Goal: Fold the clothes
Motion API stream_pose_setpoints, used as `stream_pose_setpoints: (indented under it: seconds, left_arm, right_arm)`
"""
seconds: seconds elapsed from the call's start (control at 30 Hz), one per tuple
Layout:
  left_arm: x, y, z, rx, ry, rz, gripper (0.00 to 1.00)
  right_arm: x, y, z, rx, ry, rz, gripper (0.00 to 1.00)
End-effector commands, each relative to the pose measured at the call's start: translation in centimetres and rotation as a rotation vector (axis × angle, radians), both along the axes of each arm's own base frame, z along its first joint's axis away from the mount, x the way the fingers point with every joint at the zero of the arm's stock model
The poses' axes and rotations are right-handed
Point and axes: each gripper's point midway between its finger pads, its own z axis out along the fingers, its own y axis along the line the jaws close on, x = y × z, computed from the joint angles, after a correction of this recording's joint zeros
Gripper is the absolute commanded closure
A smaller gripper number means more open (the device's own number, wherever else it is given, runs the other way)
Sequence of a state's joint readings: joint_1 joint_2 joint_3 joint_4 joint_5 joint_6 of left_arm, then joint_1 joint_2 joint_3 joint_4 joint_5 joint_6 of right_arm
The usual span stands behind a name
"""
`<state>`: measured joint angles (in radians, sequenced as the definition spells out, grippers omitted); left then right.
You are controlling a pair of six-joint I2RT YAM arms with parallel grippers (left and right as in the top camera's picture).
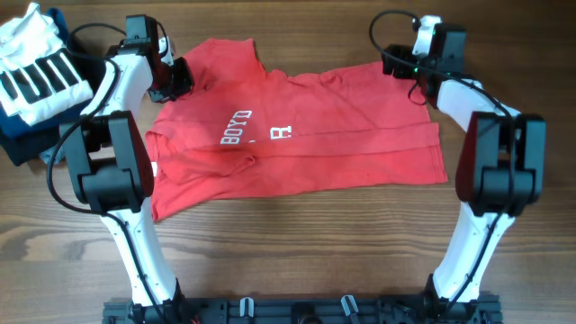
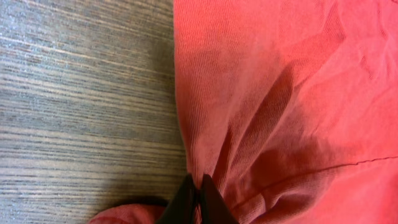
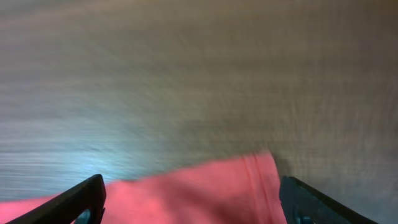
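I will move my right gripper down and slightly toward the hem next, before I close it, because the hemmed corner [image 1: 402,71] [image 3: 254,177] is nearer to one open finger.
The clothes, a red T-shirt [image 1: 297,135] with white lettering, lie spread across the wooden table, partly doubled over along a crease. My left gripper [image 1: 177,79] is at the shirt's far left edge. In the left wrist view its jaws are pinched together on a bunched fold of the red fabric [image 2: 267,112], with the gripper [image 2: 199,194] at the bottom of the frame. My right gripper [image 1: 397,63] hovers at the shirt's far right corner. Its fingers [image 3: 84,199] stand wide apart, and the hemmed corner of the shirt [image 3: 217,190] lies between them, blurred.
A white garment with black stripes [image 1: 36,70] sits at the far left on navy folded clothes [image 1: 20,139]. Bare wood [image 1: 297,252] runs along the front edge, between the two arm bases.
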<state>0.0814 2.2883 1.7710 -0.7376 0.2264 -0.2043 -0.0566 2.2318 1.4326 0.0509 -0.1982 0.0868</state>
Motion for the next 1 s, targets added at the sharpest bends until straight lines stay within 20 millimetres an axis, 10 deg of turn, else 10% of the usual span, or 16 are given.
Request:
stream_pose_setpoints:
  seconds: [0.0, 0.3, 0.73, 0.97]
  left_arm:
    - [-0.1, 0.2, 1.2, -0.01, -0.014, 0.015, 0.96]
    - [-0.1, 0.5, 1.1, 0.008, -0.013, 0.022, 0.96]
    - [-0.2, 0.6, 1.1, 0.009, -0.01, 0.023, 0.96]
    - [-0.1, 1.6, 1.9, -0.003, -0.025, 0.043, 0.96]
  right_arm:
    - [1.1, -1.7, -2.0, -0.025, 0.021, -0.076, 0.07]
    - [1.1, -2.8, -2.5, -0.075, 0.031, -0.115, 0.11]
    - [1.0, -1.9, -2.6, -0.017, 0.043, -0.132, 0.95]
    - [0.6, -3.9, -0.7, -0.022, 0.069, -0.204, 0.96]
